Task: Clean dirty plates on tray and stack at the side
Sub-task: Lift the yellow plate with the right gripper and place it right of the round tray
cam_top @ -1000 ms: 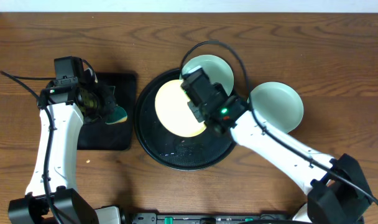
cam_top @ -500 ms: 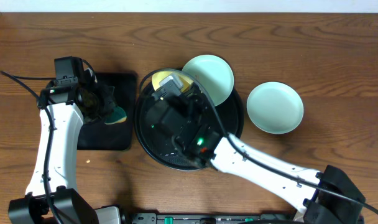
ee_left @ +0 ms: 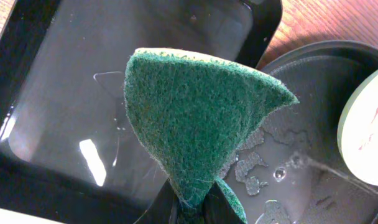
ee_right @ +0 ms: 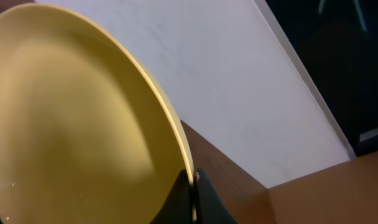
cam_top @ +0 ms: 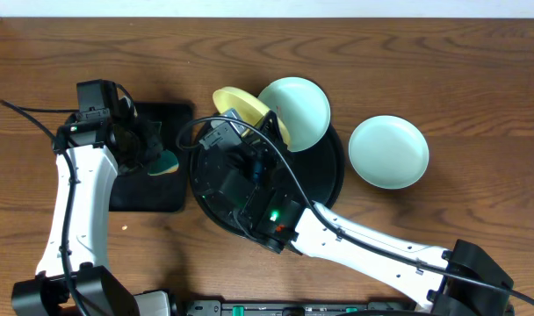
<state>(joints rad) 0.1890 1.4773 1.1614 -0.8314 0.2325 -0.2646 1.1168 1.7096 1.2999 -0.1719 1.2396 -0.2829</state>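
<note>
My right gripper swings over to a mint plate lying flat beside the round tray next, turns the tilted yellow plate level and lowers it on top.
My right gripper [cam_top: 252, 125] is shut on the rim of the pale yellow plate [cam_top: 239, 104], which stands tilted on edge over the back left of the round black tray [cam_top: 327, 186]. In the right wrist view the fingertips [ee_right: 192, 186] pinch that yellow plate [ee_right: 71, 124] at its edge. One mint plate [cam_top: 295, 109] leans on the tray's back rim. Another mint plate [cam_top: 388, 151] lies on the table to the right. My left gripper [ee_left: 192, 208] is shut on a green sponge [ee_left: 195, 118], held above the rectangular tray.
A rectangular black tray [cam_top: 148, 197] holding shallow water [ee_left: 83, 93] lies left of the round tray. Water droplets sit on the round tray's surface [ee_left: 301, 112]. A pale plate edge [ee_left: 366, 124] with reddish marks shows at the far right of the left wrist view.
The right arm swung left across the round tray and raised the yellow plate from lying flat to standing tilted at the back left. The left arm and sponge stayed put.
</note>
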